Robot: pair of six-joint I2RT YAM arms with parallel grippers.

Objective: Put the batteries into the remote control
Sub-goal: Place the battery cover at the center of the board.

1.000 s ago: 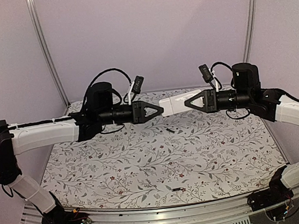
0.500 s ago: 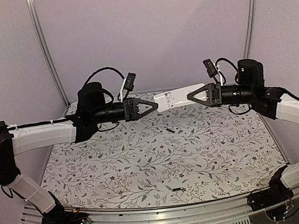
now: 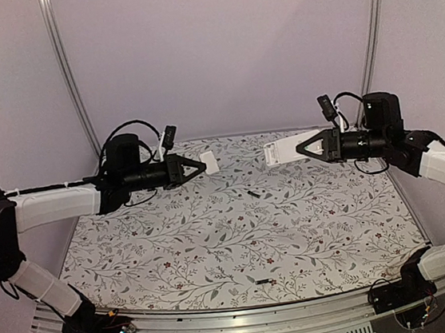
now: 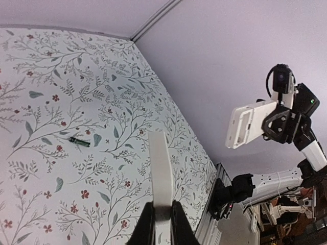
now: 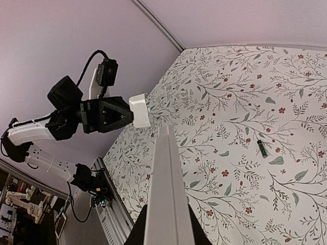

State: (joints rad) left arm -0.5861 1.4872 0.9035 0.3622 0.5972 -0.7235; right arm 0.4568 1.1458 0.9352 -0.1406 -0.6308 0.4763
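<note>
My left gripper holds the cover plate and needs to lower it onto the clear tablecloth (image 3: 230,198) (image 4: 49,157) beside the mid-table battery, to lay the plate down.
My right gripper (image 3: 301,148) is shut on the white remote control (image 3: 282,151) and holds it in the air at the back right. Seen from the right wrist, the remote control (image 5: 166,189) runs edge-on out of the gripper (image 5: 166,206). My left gripper (image 3: 201,166) is shut on a small white cover plate (image 3: 209,161), apart from the remote. In the left wrist view the plate (image 4: 159,168) sticks up from the gripper (image 4: 162,208), with the remote (image 4: 247,124) far off. One battery (image 3: 253,193) lies mid-table. Another battery (image 3: 261,279) lies near the front edge.
The floral tablecloth (image 3: 215,240) covers the table. A metal rail (image 3: 240,319) runs along its front edge. Upright frame posts (image 3: 68,79) stand at the back corners against lilac walls.
Both grippers met at the remote a second ago. They have drawn apart: the left one moved left with the cover plate, the right one moved right with the remote.
</note>
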